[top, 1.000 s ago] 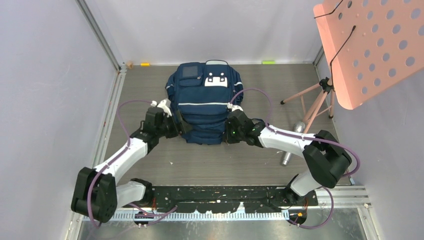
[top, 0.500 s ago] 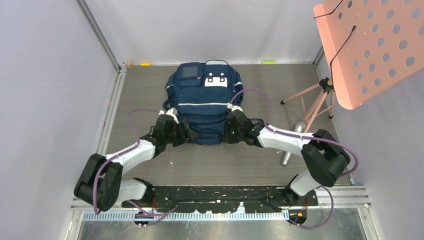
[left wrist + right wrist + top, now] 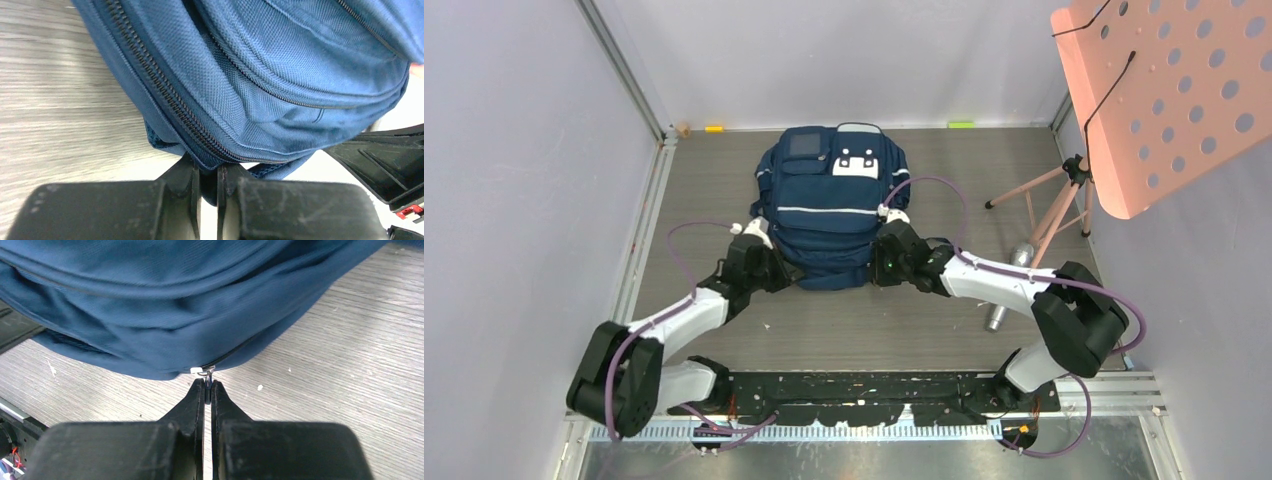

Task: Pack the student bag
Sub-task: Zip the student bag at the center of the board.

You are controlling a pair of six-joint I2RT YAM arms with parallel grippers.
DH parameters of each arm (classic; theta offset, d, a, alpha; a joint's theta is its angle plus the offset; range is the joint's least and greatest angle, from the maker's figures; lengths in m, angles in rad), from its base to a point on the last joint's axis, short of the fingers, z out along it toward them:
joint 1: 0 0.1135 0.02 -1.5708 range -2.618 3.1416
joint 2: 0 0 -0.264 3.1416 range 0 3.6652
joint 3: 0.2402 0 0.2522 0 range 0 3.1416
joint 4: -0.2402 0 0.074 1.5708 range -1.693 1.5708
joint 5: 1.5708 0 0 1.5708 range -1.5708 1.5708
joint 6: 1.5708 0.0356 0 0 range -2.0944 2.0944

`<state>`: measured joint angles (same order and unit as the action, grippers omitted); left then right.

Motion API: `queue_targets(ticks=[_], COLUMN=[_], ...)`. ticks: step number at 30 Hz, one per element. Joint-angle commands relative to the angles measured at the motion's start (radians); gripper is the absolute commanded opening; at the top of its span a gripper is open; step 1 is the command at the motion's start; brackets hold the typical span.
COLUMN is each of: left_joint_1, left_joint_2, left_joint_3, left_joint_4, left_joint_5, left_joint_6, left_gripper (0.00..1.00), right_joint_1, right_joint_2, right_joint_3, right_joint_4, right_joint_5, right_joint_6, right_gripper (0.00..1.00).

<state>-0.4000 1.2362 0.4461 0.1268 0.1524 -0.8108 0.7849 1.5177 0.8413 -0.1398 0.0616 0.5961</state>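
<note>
The zipper's dark line runs on from the ring along the bag's side, so my right gripper will next draw outward and toward the tripod, releasing the pull point(image 3: 207, 377).
The student bag point(image 3: 829, 195), navy blue with pale stripes and white patches, lies on the grey floor between my two arms. My left gripper point(image 3: 789, 272) is at its near left corner, shut on a fold of the bag's fabric point(image 3: 227, 150) beside a black zipper point(image 3: 165, 95). My right gripper point(image 3: 876, 265) is at the near right corner, shut on the bag's zipper pull point(image 3: 207, 377), whose small metal ring shows at the fingertips. In both wrist views the bag point(image 3: 165, 305) fills the upper part.
A pink perforated music stand point(image 3: 1164, 90) on a tripod point(image 3: 1049, 200) stands at the right. A silver bottle point(image 3: 1009, 285) lies on the floor by the right arm. Grey walls close in the floor on the left, back and right.
My left arm swung in toward the bag's near left corner and its jaws shut on the fabric there. The right gripper stayed put on the zipper pull.
</note>
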Motion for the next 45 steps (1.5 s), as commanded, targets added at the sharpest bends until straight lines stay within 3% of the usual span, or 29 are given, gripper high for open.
queue_targets(ticks=[1, 6, 16, 45], left_joint_1=[0.121, 0.314, 0.490, 0.551], left_joint_2=[-0.158, -0.311, -0.374, -0.384], left_joint_3=[-0.023, -0.041, -0.017, 0.008], left_joint_4=[-0.177, -0.309, -0.395, -0.475], left_joint_5=[-0.050, 0.042, 0.159, 0.147], left_joint_6=[0.096, 0.160, 0.215, 0.291], left_gripper=[0.00, 0.00, 0.00, 0.00], right_joint_1=[-0.020, -0.072, -0.199, -0.493], right_joint_2=[-0.057, -0.072, -0.007, 0.253], right_joint_3=[-0.004, -0.022, -0.019, 0.148], right_joint_4=[-0.118, -0.135, -0.073, 0.038], right_joint_5=[0.087, 0.097, 0.078, -0.018], right_joint_6=[-0.018, -0.039, -0.107, -0.250], right_gripper=[0.00, 0.00, 0.00, 0.00])
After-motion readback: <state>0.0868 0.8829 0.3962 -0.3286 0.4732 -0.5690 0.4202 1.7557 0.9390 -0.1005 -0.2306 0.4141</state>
